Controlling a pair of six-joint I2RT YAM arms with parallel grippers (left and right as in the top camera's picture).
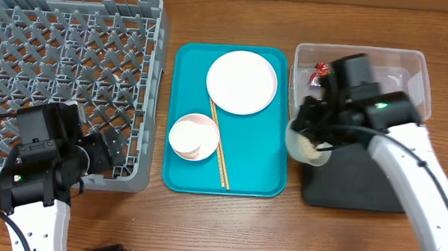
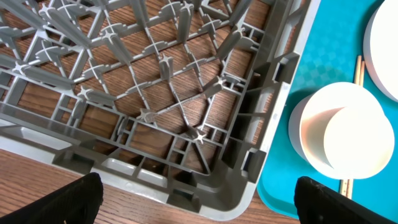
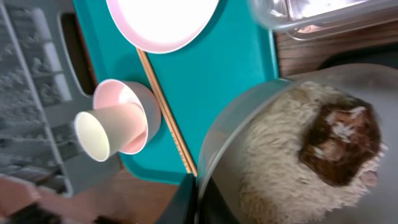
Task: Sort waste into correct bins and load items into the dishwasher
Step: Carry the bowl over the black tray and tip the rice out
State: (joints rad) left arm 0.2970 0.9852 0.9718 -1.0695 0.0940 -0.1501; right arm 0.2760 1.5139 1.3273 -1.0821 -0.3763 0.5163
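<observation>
Rice (image 3: 273, 162) sits in the bowl, so my right gripper should tip it out over the black tray, then carry the bowl onto the white plate (image 3: 165, 21) and release it.
My right gripper (image 1: 316, 126) is shut on the rim of the grey-green bowl (image 1: 308, 147) and holds it tilted at the left edge of the black tray (image 1: 350, 189). In the right wrist view (image 3: 198, 199) the bowl (image 3: 231, 124) holds white rice (image 3: 273, 162) and a brown food lump (image 3: 339, 140). The red wrapper (image 1: 322, 69) lies in the clear tub (image 1: 414, 74). The white plate (image 1: 242, 81), chopsticks (image 1: 220, 146) and the pink bowl (image 1: 194, 137) with the white cup (image 3: 102, 130) lying in it sit on the teal tray (image 1: 264, 175). My left gripper (image 2: 199, 199) is open and empty at the front right corner of the grey dish rack (image 1: 64, 69).
The rack's corner wall (image 2: 261, 124) stands between my left gripper and the teal tray (image 2: 280, 186). The pink bowl with the cup (image 2: 345, 140) is just right of that corner. The clear tub (image 3: 311, 12) is close behind the held bowl.
</observation>
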